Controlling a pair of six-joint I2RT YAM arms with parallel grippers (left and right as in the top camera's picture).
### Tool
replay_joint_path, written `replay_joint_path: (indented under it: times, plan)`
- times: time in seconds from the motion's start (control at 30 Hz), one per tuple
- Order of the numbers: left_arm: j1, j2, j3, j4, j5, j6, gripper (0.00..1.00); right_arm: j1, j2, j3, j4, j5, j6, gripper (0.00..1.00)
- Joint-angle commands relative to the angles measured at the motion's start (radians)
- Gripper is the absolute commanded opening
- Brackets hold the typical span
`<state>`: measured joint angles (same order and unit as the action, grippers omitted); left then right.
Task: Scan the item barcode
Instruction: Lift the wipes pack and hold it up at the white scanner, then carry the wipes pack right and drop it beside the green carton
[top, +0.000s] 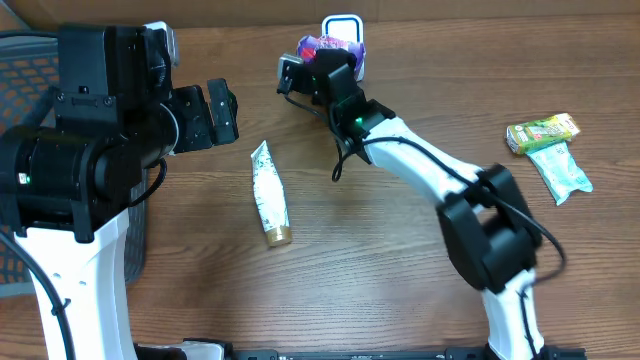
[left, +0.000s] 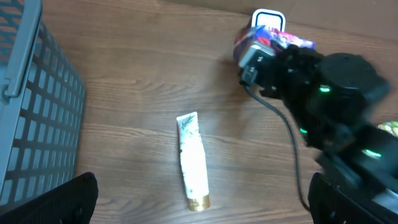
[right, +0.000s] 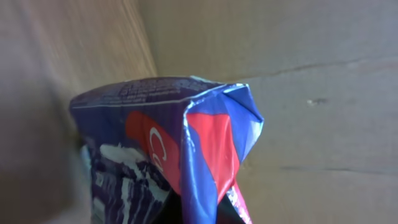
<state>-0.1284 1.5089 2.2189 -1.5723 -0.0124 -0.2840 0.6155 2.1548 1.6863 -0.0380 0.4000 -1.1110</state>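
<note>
My right gripper next lifts back toward the green packet and pale green pouch and lowers the bag onto the pouch. Both lie clear of the scanner (top: 341, 22).
My right gripper (top: 318, 62) is shut on a purple, blue and red snack bag (top: 324, 45), holding it up at the back of the table right by the white and blue scanner (top: 341, 22). In the right wrist view the crumpled bag (right: 161, 143) fills the lower middle, pinched between the fingertips. The left wrist view has the bag (left: 283, 38) in front of the scanner (left: 267, 17). My left gripper (top: 222, 110) hangs open and empty above the table, left of a white tube with a gold cap (top: 268, 190). That tube (left: 193, 162) lies between its spread fingertips (left: 78, 196), lower down.
A grey mesh basket (top: 20, 80) stands at the left edge (left: 37, 106). A green packet (top: 542, 132) and a pale green pouch (top: 560, 170) lie at the far right. A cardboard wall (right: 280, 74) runs along the back.
</note>
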Motion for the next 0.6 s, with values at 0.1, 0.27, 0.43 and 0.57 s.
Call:
replay_joint_path:
  times: [0.1,0.27,0.43,0.57]
  plan:
    - [0.004,0.008,0.008,0.002,-0.006,0.015,1.0,-0.006,-0.361,0.023,-0.302,-0.213,0.465,0.04]
    - [0.004,0.008,0.008,0.002,-0.006,0.015,1.0,-0.074,-0.542,0.023,-0.551,-0.446,0.911,0.04]
    - [0.004,0.008,0.008,0.002,-0.006,0.015,1.0,-0.214,-0.663,0.022,-0.789,-0.541,1.252,0.04]
    - [0.004,0.008,0.008,0.002,-0.006,0.015,1.0,-0.377,-0.692,0.022,-0.988,-0.54,1.433,0.04]
